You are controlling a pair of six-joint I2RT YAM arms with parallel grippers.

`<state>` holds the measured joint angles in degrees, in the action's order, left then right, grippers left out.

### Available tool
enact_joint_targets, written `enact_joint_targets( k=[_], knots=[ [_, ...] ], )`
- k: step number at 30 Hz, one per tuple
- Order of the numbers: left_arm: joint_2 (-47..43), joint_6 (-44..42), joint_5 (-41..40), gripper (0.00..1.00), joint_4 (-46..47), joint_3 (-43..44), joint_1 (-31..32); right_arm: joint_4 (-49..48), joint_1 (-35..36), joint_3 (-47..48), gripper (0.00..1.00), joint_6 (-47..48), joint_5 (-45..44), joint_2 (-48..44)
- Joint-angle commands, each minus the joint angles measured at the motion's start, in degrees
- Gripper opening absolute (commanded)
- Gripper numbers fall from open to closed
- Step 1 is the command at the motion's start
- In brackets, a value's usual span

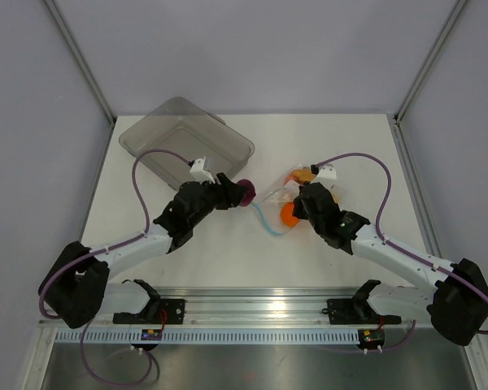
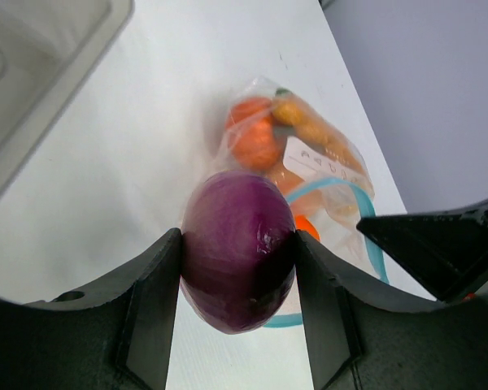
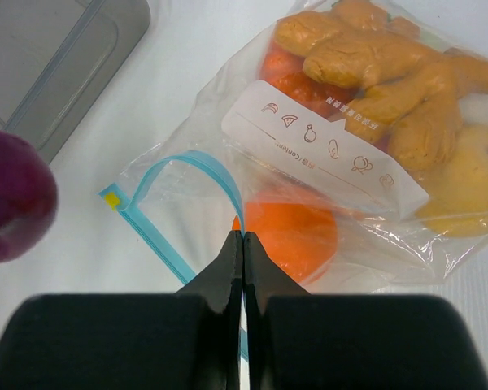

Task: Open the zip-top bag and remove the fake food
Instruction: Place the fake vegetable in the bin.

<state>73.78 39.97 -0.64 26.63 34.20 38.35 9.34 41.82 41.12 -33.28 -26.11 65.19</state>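
Observation:
My left gripper moves the purple onion-like piece [image 2: 237,248] away from the bag and outward next, over the tray's near end [image 2: 32,65].
The clear zip-top bag [image 1: 297,203] lies at mid-table with its blue zip strip [image 3: 202,166] gaping open. My right gripper [image 3: 242,236] is shut, pinching the upper lip of that strip. Inside the bag I see fake food: an orange ball [image 3: 297,231], beige ginger-like pieces [image 3: 374,57], a yellow piece [image 3: 472,183]. My left gripper [image 2: 237,252] is shut on a purple onion-like piece [image 2: 237,248], held just left of the bag's mouth [image 1: 246,193], clear of the plastic.
A grey translucent tray [image 1: 183,142] sits at the back left, just behind my left gripper. Metal frame posts [image 1: 81,61] stand at the table's rear corners. The white table edge [image 1: 407,154] runs along the right.

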Motion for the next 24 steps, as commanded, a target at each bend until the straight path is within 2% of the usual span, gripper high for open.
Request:
enact_joint_targets(
  k=[1,6,11,17,24],
  knots=[
    [-4.5,2.5,-1.5,0.26,2.6,-1.7,-2.8,-0.6,-0.6,0.7,0.00,-0.2,-2.3,-0.8],
    [-8.4,3.2,-8.3,0.25,-2.6,0.2,-5.6,-0.7,-0.7,1.1,0.00,0.0,-1.9,0.6],
    [-10.8,2.2,-14.8,0.25,-0.7,-0.9,-9.8,-1.5,-0.6,0.4,0.00,-0.1,-2.5,0.5],
    [-6.8,4.1,-15.4,0.17,-5.2,2.9,-16.4,-2.2,-0.6,0.3,0.00,-0.1,-1.9,1.3],
    [-1.5,4.5,-15.6,0.22,-5.1,5.2,-21.1,-3.1,-0.6,0.1,0.00,-0.3,-1.1,2.0]
  ],
)
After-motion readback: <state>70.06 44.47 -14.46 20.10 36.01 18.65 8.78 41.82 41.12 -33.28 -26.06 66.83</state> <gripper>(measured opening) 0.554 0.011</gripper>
